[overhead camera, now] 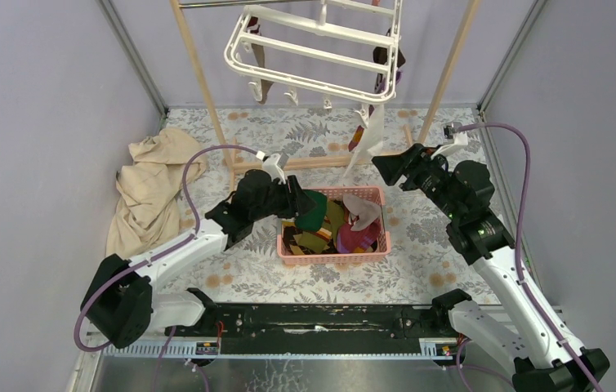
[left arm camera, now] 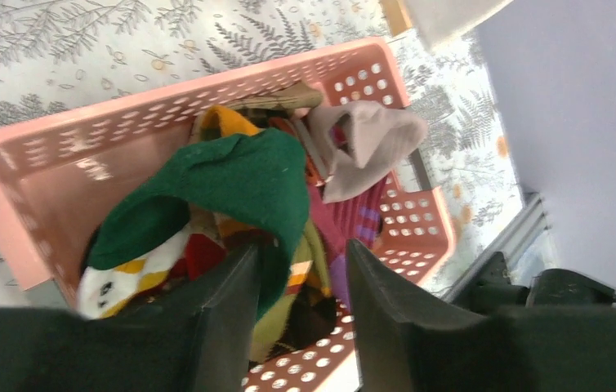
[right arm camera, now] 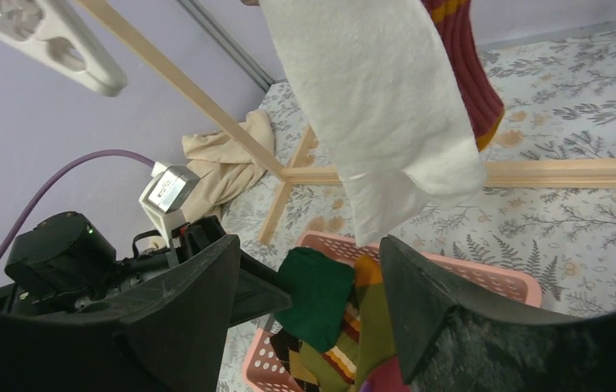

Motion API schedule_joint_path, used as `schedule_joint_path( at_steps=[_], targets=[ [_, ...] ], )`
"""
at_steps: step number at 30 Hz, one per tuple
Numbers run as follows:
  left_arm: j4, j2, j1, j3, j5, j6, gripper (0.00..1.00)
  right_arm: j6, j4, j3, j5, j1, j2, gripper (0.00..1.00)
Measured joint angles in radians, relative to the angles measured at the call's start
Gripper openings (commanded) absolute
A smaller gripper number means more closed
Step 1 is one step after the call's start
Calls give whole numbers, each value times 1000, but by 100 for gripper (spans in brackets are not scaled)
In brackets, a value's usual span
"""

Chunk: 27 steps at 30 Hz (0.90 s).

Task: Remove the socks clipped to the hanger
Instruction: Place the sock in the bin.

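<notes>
I will move my right gripper outward beside the white sock, then in to close on the sock's lower tip.
The white hanger (overhead camera: 313, 49) hangs at the top with a brown sock (overhead camera: 260, 75) on its left and a dark sock (overhead camera: 390, 57) on its right. From its front right corner a white sock (overhead camera: 370, 135) dangles, with a red striped sock (right arm camera: 468, 65) behind it. My right gripper (right arm camera: 311, 241) is open just below the white sock's (right arm camera: 370, 98) tip, not touching it. My left gripper (left arm camera: 301, 249) is open over the pink basket (left arm camera: 125, 114). A green sock (left arm camera: 239, 180) lies on the sock pile, its edge draped against the left finger.
The pink basket (overhead camera: 333, 257) holds several socks in the middle of the table. A beige cloth (overhead camera: 149, 180) lies at the left. Wooden frame poles (overhead camera: 203, 82) and a floor bar (right arm camera: 566, 173) stand behind the basket. An empty clip (right arm camera: 51, 41) hangs near my right wrist.
</notes>
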Motion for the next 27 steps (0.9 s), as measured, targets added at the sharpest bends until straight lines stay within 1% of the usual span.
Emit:
schedule_joint_path(
  at_steps=[1,2,3,4,12,19,24,27],
  targets=[
    [-9,0,0,0,-9,5,70,-2,-4,0,4,-2,0,71],
    [-18,-1,0,0,-18,12,75,-5,-8,0,13,-5,0,71],
    [-30,-3,-2,0,-30,19,91,-6,-10,0,19,-8,0,71],
    [-45,-6,-2,2,-42,23,98,-7,-10,0,23,-16,0,71],
    [-142,-73,-6,36,-98,47,99,-7,8,-7,29,-110,0,71],
    [-185,-131,-16,77,-105,54,99,-7,84,-53,10,-198,14,72],
    [-209,-161,-17,92,-106,60,99,0,196,-97,-80,-284,56,72],
    [-212,-174,-18,94,-105,63,99,21,313,-147,-178,-347,95,73]
  ],
)
